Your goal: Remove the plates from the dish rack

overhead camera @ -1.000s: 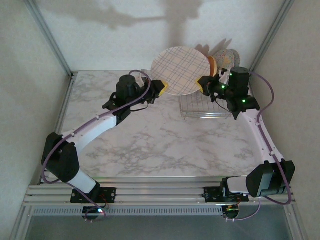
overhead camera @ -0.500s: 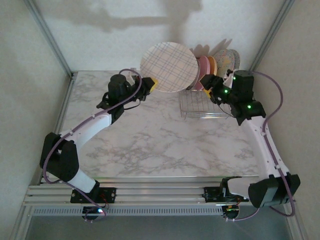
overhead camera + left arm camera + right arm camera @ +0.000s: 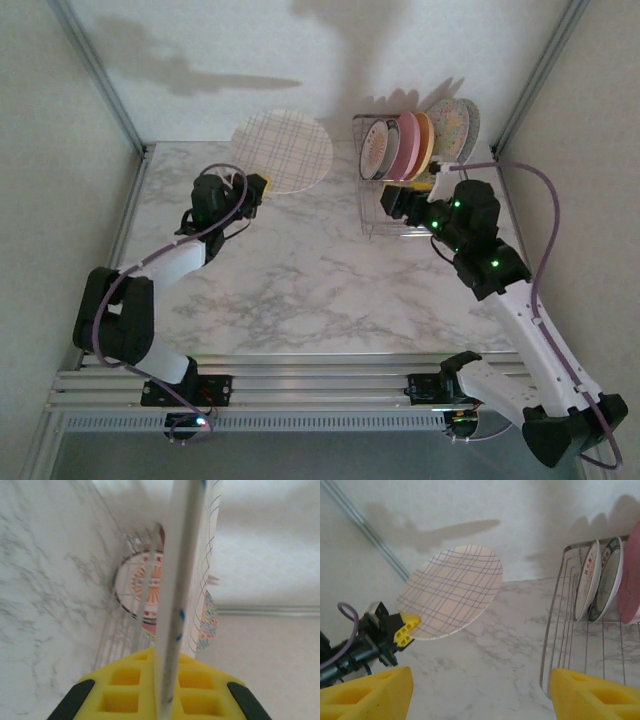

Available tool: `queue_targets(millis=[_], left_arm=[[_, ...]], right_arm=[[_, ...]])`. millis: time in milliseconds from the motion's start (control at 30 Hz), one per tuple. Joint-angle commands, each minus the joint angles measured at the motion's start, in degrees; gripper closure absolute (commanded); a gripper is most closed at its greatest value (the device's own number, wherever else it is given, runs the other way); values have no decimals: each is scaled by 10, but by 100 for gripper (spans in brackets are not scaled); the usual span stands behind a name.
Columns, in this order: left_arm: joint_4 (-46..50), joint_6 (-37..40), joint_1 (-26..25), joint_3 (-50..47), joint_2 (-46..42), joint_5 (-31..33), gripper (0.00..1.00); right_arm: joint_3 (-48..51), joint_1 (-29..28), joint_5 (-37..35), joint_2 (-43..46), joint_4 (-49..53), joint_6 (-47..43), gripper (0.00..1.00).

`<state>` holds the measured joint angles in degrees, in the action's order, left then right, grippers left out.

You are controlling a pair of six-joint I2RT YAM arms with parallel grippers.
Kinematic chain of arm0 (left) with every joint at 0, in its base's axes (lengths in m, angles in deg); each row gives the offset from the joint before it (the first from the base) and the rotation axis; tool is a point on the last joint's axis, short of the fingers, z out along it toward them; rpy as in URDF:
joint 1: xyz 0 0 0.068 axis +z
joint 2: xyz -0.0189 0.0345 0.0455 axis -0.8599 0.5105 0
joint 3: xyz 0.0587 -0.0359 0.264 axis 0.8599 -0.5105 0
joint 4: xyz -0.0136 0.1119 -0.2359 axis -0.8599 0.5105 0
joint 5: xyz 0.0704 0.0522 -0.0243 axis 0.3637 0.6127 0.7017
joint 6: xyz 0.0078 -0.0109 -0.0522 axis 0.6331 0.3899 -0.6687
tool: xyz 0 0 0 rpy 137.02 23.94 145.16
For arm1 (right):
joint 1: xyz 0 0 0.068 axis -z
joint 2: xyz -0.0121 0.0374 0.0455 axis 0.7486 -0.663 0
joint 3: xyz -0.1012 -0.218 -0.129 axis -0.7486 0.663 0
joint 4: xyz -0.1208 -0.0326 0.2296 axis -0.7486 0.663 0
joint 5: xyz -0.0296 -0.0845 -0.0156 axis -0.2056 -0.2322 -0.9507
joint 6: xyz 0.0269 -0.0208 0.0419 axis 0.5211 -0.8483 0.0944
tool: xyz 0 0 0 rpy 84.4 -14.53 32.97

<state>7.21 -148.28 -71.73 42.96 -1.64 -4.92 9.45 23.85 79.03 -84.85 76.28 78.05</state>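
Note:
Bare marble by the back wall is under my left gripper, so I'll set the large cream plate down flat there next, then release the plate's rim.
My left gripper point(image 3: 258, 187) is shut on the rim of a large cream plate with crossing thin lines point(image 3: 282, 152), which it holds tilted above the table's back left. The left wrist view has that plate edge-on point(image 3: 177, 580) between the yellow pads point(image 3: 125, 690). The right wrist view shows the same plate point(image 3: 452, 590) and the left gripper point(image 3: 406, 628). My right gripper point(image 3: 415, 195) is open with nothing in it, just in front of the dish rack point(image 3: 375, 225). Several plates stand in the rack: a white one with a dark-red rim point(image 3: 375, 150), a pink one point(image 3: 408, 145), an orange one point(image 3: 425, 140) and speckled ones point(image 3: 455, 125).
The marble table point(image 3: 300, 270) stretches between the two arms. The back wall and the corner posts point(image 3: 100, 75) close in behind the held plate and the rack. From the right wrist, the rack's wire side point(image 3: 560, 630) stands beyond the right finger point(image 3: 590, 695).
The right gripper has let go of the lined plate, opened and drawn back in front of the rack. The left gripper has carried the plate leftward, away from the rack.

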Motion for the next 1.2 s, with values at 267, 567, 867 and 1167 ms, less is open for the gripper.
queue_targets(millis=[267,567,867,1167], left_arm=[[-161,-21,23,31,164,12,100],[-177,-24,24,96,268,4,100],[-160,-23,32,138,321,-5,100],[-144,-18,37,166,355,-16,100]], right_arm=[[12,-70,-45,-43,-70,-96,18],[-17,-92,-33,-94,-76,-103,14],[-23,-92,-25,-111,-77,-103,14],[-20,-91,-26,-114,-79,-99,14]])
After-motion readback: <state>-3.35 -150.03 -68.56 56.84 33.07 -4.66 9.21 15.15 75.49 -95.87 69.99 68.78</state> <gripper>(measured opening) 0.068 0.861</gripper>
